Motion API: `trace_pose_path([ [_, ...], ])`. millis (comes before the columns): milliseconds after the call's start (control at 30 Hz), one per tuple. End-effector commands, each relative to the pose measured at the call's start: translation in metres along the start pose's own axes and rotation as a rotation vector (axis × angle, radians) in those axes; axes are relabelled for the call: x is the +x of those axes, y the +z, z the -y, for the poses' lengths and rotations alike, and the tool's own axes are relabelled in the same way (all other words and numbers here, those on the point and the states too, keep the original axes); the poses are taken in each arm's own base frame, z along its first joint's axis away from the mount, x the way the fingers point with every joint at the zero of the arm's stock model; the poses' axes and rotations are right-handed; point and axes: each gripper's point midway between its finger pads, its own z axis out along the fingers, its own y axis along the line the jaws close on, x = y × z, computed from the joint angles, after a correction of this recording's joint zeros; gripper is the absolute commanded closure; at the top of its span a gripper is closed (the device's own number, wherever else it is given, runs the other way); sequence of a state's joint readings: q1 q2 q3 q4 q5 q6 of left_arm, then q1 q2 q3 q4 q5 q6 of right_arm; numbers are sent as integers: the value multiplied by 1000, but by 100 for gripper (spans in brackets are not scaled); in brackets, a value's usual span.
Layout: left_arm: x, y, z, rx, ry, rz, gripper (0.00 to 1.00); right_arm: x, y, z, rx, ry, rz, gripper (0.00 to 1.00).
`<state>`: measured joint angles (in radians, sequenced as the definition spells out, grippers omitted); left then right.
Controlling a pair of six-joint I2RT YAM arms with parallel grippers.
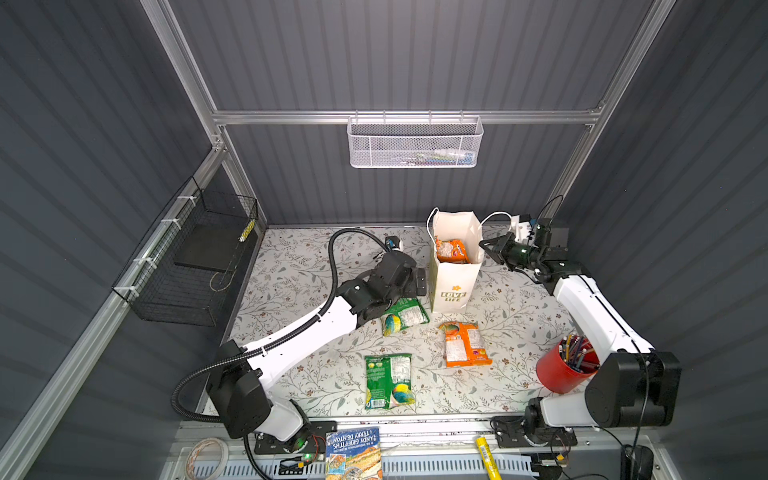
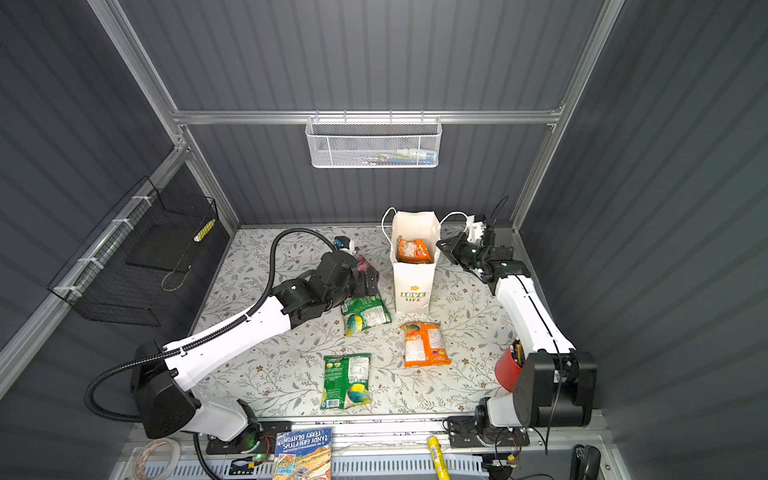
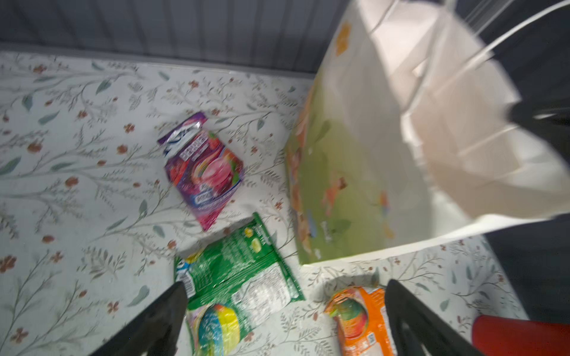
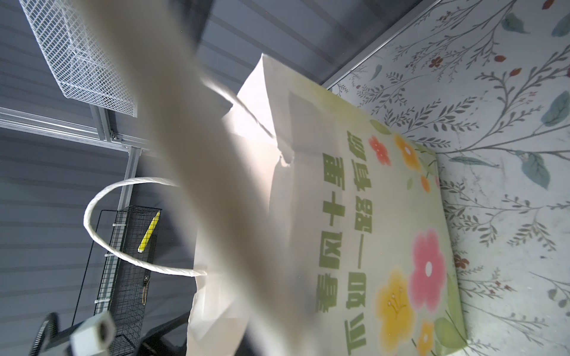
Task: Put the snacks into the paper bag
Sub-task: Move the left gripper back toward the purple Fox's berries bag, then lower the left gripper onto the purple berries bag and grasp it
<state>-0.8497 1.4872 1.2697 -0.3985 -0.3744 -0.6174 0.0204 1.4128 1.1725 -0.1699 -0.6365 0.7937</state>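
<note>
The magenta snack (image 3: 205,169) lies bare on the tabletop, still outside the paper bag, so my left gripper will next move down and outward past the green snack (image 3: 243,277) and onto the magenta one.
The paper bag (image 1: 451,286) (image 4: 354,215) stands open at the back of the table, with an orange snack (image 1: 452,250) inside it. My right gripper (image 1: 486,245) is shut on the bag's right rim; the paper hides its fingers in the right wrist view. My left gripper (image 3: 287,308) hangs open and empty just left of the bag (image 3: 354,172), above a green snack (image 1: 405,316) (image 3: 243,277). A magenta snack (image 3: 203,169) (image 2: 363,264) lies behind that. An orange snack (image 1: 463,343) and another green one (image 1: 388,380) lie nearer the front.
A red pencil cup (image 1: 565,370) stands at the front right beside the right arm. A white mesh basket (image 1: 415,143) hangs on the back wall and a black wire basket (image 1: 195,257) on the left wall. A book (image 1: 353,453) and a yellow marker (image 1: 486,455) lie off the front edge.
</note>
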Motion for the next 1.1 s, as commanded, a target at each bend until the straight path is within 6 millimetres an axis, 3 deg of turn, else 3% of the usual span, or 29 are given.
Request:
trace_pose_path([
  [0, 20, 31, -39, -93, -127, -70, 0, -8, -8, -26, -87, -44, 34, 100],
  [100, 28, 61, -49, -117, -132, -129, 0, -6, -5, -26, -96, -36, 23, 100],
  [200, 23, 86, -57, -139, -140, -169, 0, -7, -6, -29, -108, -37, 19, 100],
  [367, 23, 124, -88, -186, -190, -218, 0, -7, -8, -31, -111, -41, 24, 100],
  [400, 9, 130, -85, -162, -205, -194, 0, -7, -8, -32, -114, -40, 25, 100],
  [467, 9, 143, -95, -160, -232, -216, 0, -7, -7, -31, -115, -38, 23, 100],
  [900, -7, 214, -124, -152, -221, -206, 1, -6, -3, -29, -119, -26, 12, 100],
  [1067, -1, 231, -128, -150, -244, -228, 13, -7, -2, -28, -120, -25, 9, 100],
])
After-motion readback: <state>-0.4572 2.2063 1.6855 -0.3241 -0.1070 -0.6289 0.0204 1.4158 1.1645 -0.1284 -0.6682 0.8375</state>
